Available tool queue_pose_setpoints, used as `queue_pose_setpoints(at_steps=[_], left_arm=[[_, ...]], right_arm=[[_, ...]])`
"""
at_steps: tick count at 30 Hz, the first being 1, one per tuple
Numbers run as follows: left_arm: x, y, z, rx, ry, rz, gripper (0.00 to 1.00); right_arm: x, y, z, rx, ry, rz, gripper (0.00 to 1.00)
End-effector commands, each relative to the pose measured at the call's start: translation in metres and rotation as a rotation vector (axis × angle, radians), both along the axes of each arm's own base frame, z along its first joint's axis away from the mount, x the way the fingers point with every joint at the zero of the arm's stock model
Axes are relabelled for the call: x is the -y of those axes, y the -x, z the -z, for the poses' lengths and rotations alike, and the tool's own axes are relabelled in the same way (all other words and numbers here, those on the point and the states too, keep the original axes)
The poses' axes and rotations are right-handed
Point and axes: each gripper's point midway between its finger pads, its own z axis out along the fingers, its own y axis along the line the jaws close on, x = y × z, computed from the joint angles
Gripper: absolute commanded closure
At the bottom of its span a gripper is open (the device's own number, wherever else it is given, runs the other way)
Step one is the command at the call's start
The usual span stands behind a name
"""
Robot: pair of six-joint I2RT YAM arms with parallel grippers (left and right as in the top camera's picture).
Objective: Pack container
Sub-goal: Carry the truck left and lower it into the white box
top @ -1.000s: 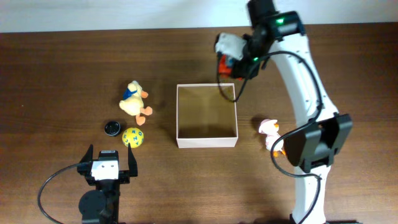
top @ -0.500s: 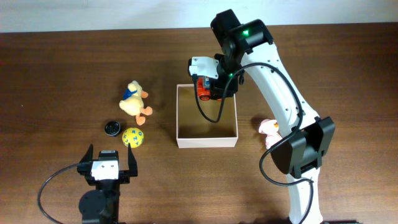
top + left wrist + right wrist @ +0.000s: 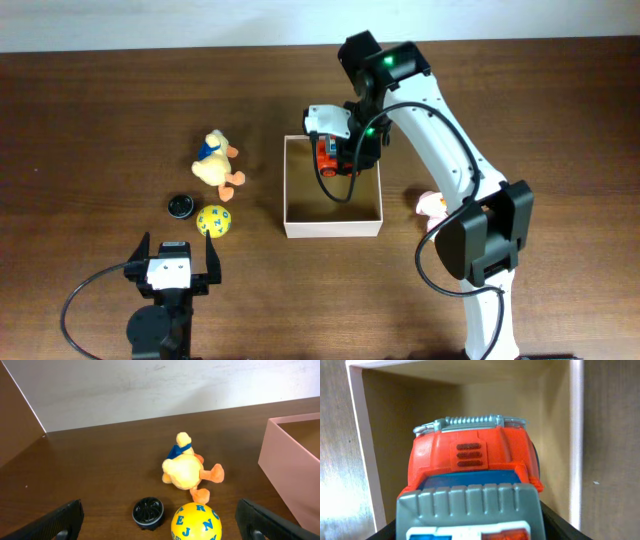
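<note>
The container's bare tan bottom is below the right gripper, so the gripper will next go down past the container's white rim and let go of the toy truck (image 3: 470, 467) inside.
The container (image 3: 333, 227), a square white box with a tan inside, sits at the table's middle; it also shows in the right wrist view (image 3: 362, 435) and at the right edge of the left wrist view (image 3: 295, 467). My right gripper (image 3: 333, 152) is shut on an orange, blue and grey toy truck (image 3: 470, 467) and holds it over the container's far part. My left gripper (image 3: 171, 268) is open and empty near the front edge, in front of a yellow letter ball (image 3: 195, 521) and a black cap (image 3: 148, 511). A yellow plush duck (image 3: 186, 467) lies beyond them.
A small pink and white plush toy (image 3: 432, 204) lies right of the container, partly hidden by the right arm. A pale wall rises behind the table in the left wrist view.
My right gripper carried the toy truck from beyond the container's far right corner leftward and down over the container's far part. The left arm has not moved.
</note>
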Motion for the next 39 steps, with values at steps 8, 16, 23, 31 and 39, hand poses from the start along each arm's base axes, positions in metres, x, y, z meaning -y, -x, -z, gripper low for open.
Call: queue_pose_setpoints(at_steps=[8,16,23,31,39], left_arm=[[0.000,0.000,0.003,-0.003,-0.017,0.008,0.01],[0.000,0.000,0.003,-0.003,-0.017,0.008,0.01],[0.000,0.000,0.003,-0.003,-0.017,0.008,0.01],[0.000,0.000,0.003,-0.003,-0.018,0.008,0.01],[0.000,0.000,0.003,-0.003,-0.017,0.008,0.01]], right_arm=[[-0.008,0.003,0.011,-0.024,-0.048,-0.008,0.44],[-0.009,0.002,0.014,-0.024,-0.048,-0.008,0.44],[-0.007,0.005,0.039,-0.077,-0.024,-0.006,0.44],[-0.008,0.004,0.062,-0.094,-0.017,-0.005,0.44],[-0.006,-0.002,0.077,-0.069,-0.007,-0.004,0.41]])
